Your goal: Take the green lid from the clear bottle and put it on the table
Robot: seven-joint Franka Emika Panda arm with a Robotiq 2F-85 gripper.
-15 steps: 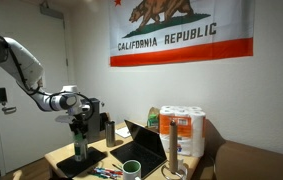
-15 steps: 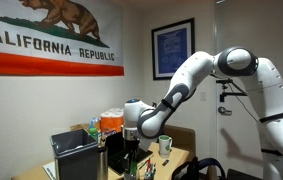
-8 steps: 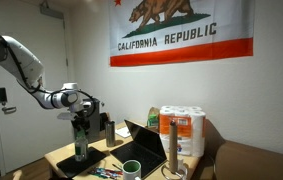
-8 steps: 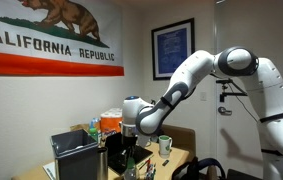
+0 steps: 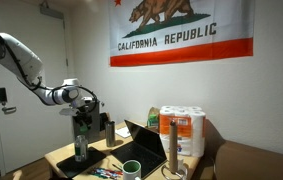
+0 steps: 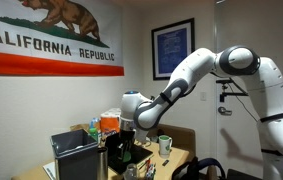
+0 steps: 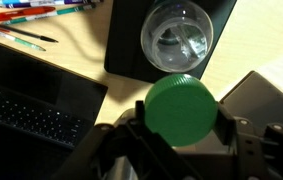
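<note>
Next, I will move my gripper off the bottle, to the left in the wrist view, and lower the lid onto the bare wood beside the pens.
In the wrist view my gripper (image 7: 181,118) is shut on the green lid (image 7: 181,106), a bright green round cap held between the two dark fingers (image 7: 226,112). The clear bottle (image 7: 178,37) stands directly below, seen from above with its mouth open. It rests on a dark mat (image 7: 126,40) on the light wood table (image 7: 243,50). In both exterior views the gripper (image 5: 80,121) (image 6: 124,126) hangs a little above the upright bottle (image 5: 80,150). The lid is small there, a green spot between the fingers.
An open laptop (image 7: 31,100) (image 5: 143,145) lies beside the mat, with pens (image 7: 21,14) in front of it. A white mug with a green inside (image 5: 131,168), a slim dark flask (image 5: 109,130) and paper towel rolls (image 5: 186,130) stand on the table.
The gripper has risen slightly above the bottle, with the green lid held in it. The bottle stays in place on the mat.
</note>
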